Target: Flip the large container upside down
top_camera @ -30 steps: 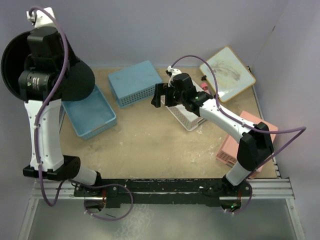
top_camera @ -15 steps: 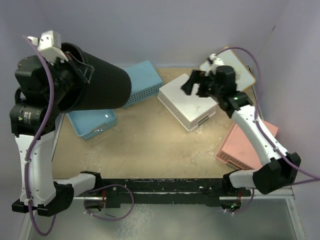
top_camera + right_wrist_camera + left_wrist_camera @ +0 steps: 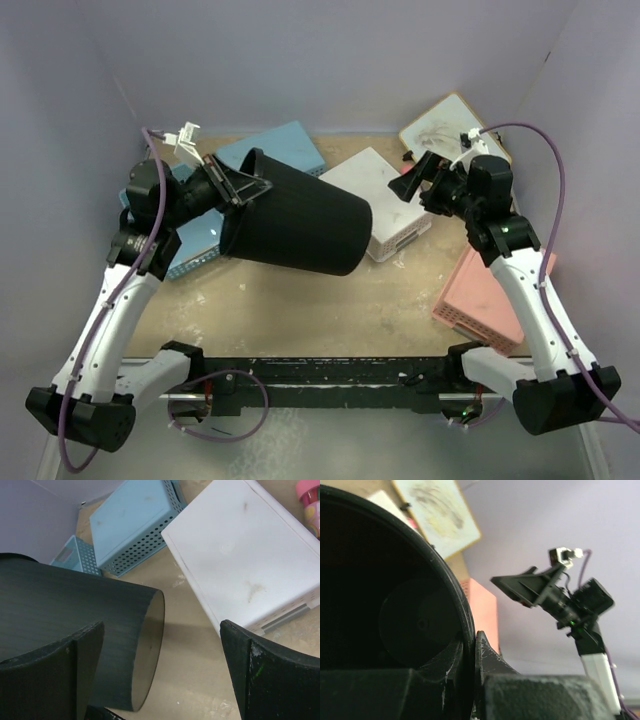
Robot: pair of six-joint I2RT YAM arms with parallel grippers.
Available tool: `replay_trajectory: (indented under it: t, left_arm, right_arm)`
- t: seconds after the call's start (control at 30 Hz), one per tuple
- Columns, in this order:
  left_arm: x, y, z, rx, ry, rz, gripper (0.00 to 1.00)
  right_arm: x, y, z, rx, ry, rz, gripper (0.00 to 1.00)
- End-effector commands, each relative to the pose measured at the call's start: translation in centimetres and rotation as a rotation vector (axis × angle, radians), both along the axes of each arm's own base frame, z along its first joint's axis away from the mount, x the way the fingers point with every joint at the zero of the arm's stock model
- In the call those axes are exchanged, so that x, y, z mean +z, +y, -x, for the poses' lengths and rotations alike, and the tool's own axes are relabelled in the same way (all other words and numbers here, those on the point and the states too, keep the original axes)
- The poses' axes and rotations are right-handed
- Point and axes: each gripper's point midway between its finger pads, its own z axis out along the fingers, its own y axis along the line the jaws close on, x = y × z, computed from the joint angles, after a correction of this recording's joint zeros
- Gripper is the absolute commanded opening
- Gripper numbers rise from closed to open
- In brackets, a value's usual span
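Note:
The tabletop (image 3: 350, 296) beside the white basket is bare, so I need to move my left gripper down, back and to the right in the top view and release the container there.
The large container (image 3: 300, 225) is a tall round black bin, tipped on its side above the table with its flat base pointing right. My left gripper (image 3: 240, 185) is shut on its rim at the open end. In the left wrist view the left gripper (image 3: 472, 635) pinches the rim, one finger inside the dark container (image 3: 395, 620) and one outside. My right gripper (image 3: 410, 185) is open and empty, above the white basket and apart from the container. In the right wrist view the right gripper (image 3: 162, 630) looks down on the container's side (image 3: 75, 615) and its glossy base.
An upturned light blue basket (image 3: 275, 150) lies at the back. An open light blue basket (image 3: 195, 245) sits under my left arm. A white upturned basket (image 3: 385, 195) is beside the container's base. A pink basket (image 3: 490, 285) is at the right and a board (image 3: 455, 125) at the back right.
My left arm has swung the container down from high at the left to low over the table's middle, base to the right. My right arm has drawn back to the right.

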Motion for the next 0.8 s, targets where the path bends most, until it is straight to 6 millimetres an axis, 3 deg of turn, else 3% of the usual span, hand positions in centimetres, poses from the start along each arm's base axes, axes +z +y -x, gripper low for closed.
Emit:
replay_trajectory:
  t: [0.0, 0.17, 0.3, 0.47, 0.57, 0.7, 0.77]
  left_arm:
    - [4.8, -3.4, 4.2, -0.165, -0.181, 0.160, 0.00]
    - [0.0, -6.2, 5.0, -0.235, -0.091, 0.219, 0.00]
    - [-4.1, -7.8, 5.1, -0.295, -0.027, 0.160, 0.00]
    - [-7.9, -8.1, 4.1, -0.266, 0.020, 0.122, 0.00]
    - [-11.3, -7.9, 3.4, -0.251, 0.055, -0.006, 0.00]
    - [-16.2, -6.5, 2.6, -0.227, 0.154, -0.250, 0.26]
    - [-17.4, -5.4, 1.8, -0.185, 0.163, -0.346, 0.32]
  right_arm:
    - [-0.6, -0.8, 1.2, -0.033, 0.029, 0.020, 1.00]
    - [-3.1, -1.6, 2.7, -0.039, 0.142, 0.083, 1.00]
    - [-4.7, -2.3, 3.9, -0.049, 0.225, 0.125, 1.00]
    - [-5.5, -4.9, 4.3, -0.147, 0.228, 0.227, 1.00]
    - [-6.0, -5.8, 5.4, -0.165, 0.261, 0.268, 1.00]
    - [-7.8, -4.6, 7.7, -0.077, 0.355, 0.239, 1.00]
    - [-8.6, -3.4, 8.9, -0.025, 0.416, 0.190, 1.00]
